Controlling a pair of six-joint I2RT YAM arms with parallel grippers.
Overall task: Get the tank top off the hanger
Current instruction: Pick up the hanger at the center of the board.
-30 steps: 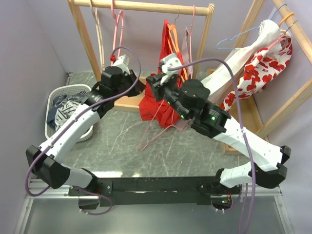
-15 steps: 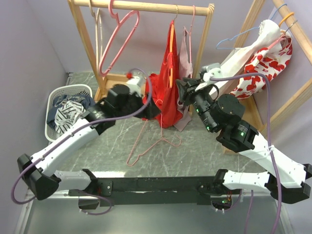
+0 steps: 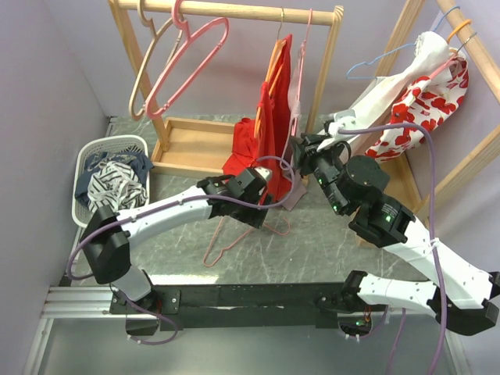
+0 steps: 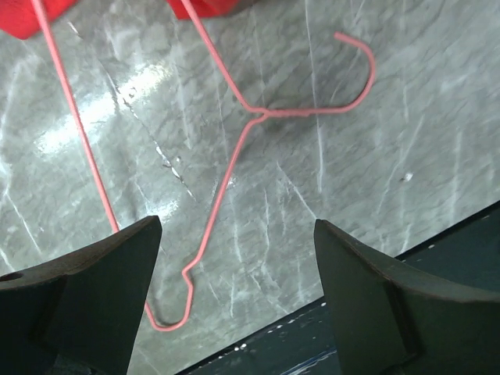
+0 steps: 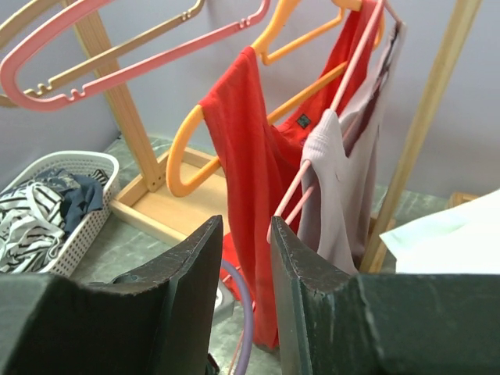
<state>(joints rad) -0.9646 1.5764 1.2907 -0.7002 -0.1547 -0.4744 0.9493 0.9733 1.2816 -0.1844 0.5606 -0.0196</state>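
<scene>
My left gripper will go down next and close on the near side point(image 3: 248, 231) point(image 4: 241, 147) of the pink wire hanger, beside the neck, because that wire lies flat below its open fingers.
The red tank top point(image 3: 269, 133) hangs from an orange hanger point(image 3: 269, 78) on the wooden rack point(image 3: 234, 11), and its hem reaches the table. In the right wrist view the red tank top point(image 5: 250, 156) drapes over the orange hanger point(image 5: 187, 141). My right gripper point(image 3: 299, 148) sits just right of it, jaws a little apart and empty point(image 5: 246, 258). My left gripper point(image 3: 266, 209) hovers low in front of the hem, open wide point(image 4: 234, 297) over a pink wire hanger point(image 4: 258, 113) lying flat on the table.
A mauve top point(image 5: 344, 180) on a pink hanger point(image 5: 312, 183) hangs right of the red one. Pink point(image 3: 191, 62) and beige point(image 3: 148, 70) hangers hang at the rack's left. A white basket point(image 3: 84, 152) holds clothes. A floral garment point(image 3: 422, 101) drapes a second rack.
My left arm swung from the rack's left to the centre and its jaws opened wide. My right arm drew back to the right and its jaws parted. The red top swung back upright.
</scene>
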